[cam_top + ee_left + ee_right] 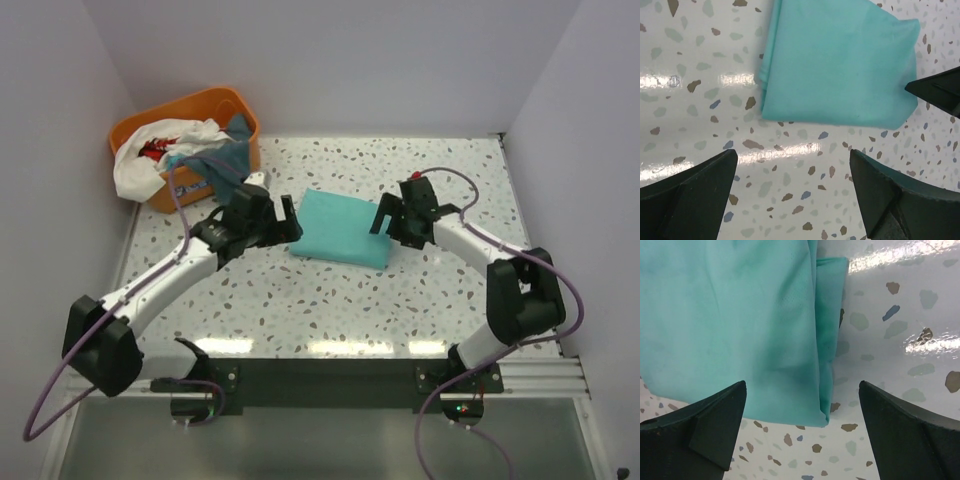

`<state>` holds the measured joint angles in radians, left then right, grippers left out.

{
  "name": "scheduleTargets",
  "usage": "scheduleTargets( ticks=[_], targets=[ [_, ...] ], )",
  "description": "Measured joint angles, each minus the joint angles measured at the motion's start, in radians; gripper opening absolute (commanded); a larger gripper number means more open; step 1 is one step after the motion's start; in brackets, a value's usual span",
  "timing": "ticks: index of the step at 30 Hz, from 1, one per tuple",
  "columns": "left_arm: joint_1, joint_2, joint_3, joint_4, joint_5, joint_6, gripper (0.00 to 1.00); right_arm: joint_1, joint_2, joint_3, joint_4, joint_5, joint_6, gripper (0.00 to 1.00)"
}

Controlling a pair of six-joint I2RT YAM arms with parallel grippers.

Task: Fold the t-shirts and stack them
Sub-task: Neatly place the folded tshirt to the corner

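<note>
My right gripper comes down onto the turquoise shirt's edge (384, 256) (822, 402) beside the shirt's near corner next, because that edge runs between the open fingers.
A turquoise t-shirt (342, 228) lies folded into a neat rectangle in the middle of the table. It also shows in the left wrist view (840, 65) and in the right wrist view (735, 325). My left gripper (288, 222) is open and empty just off the shirt's left edge (792, 172). My right gripper (384, 220) is open and empty at the shirt's right edge (802, 407). More t-shirts, white (140, 165), dark teal (225, 155) and red (152, 148), lie bunched in the orange basket (190, 105).
The orange basket stands at the back left corner, against the left wall. White walls close the table on three sides. The speckled tabletop (300, 300) lies bare in front of the folded shirt.
</note>
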<state>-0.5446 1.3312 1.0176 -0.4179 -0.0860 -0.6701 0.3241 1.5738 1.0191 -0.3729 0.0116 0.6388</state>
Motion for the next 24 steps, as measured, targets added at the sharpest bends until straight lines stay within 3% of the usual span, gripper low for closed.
scheduleTargets(
  ticks=[12, 15, 18, 20, 24],
  targets=[
    [-0.006, -0.279, -0.235, -0.134, -0.087, -0.125, 1.00, 0.053, 0.074, -0.034, 0.071, 0.017, 0.061, 0.78],
    [-0.006, -0.296, -0.247, -0.172, -0.105, -0.147, 1.00, 0.065, 0.100, -0.038, 0.076, 0.026, 0.060, 0.67],
    [-0.006, -0.319, -0.247, -0.200, -0.125, -0.164, 1.00, 0.068, 0.137, -0.038, 0.087, 0.029, 0.056, 0.47],
    [-0.006, -0.336, -0.247, -0.217, -0.139, -0.177, 1.00, 0.068, 0.144, -0.037, 0.099, 0.032, 0.049, 0.24],
    [-0.006, -0.367, -0.246, -0.244, -0.169, -0.190, 1.00, 0.066, 0.157, -0.029, 0.095, 0.068, 0.018, 0.05]
  ],
)
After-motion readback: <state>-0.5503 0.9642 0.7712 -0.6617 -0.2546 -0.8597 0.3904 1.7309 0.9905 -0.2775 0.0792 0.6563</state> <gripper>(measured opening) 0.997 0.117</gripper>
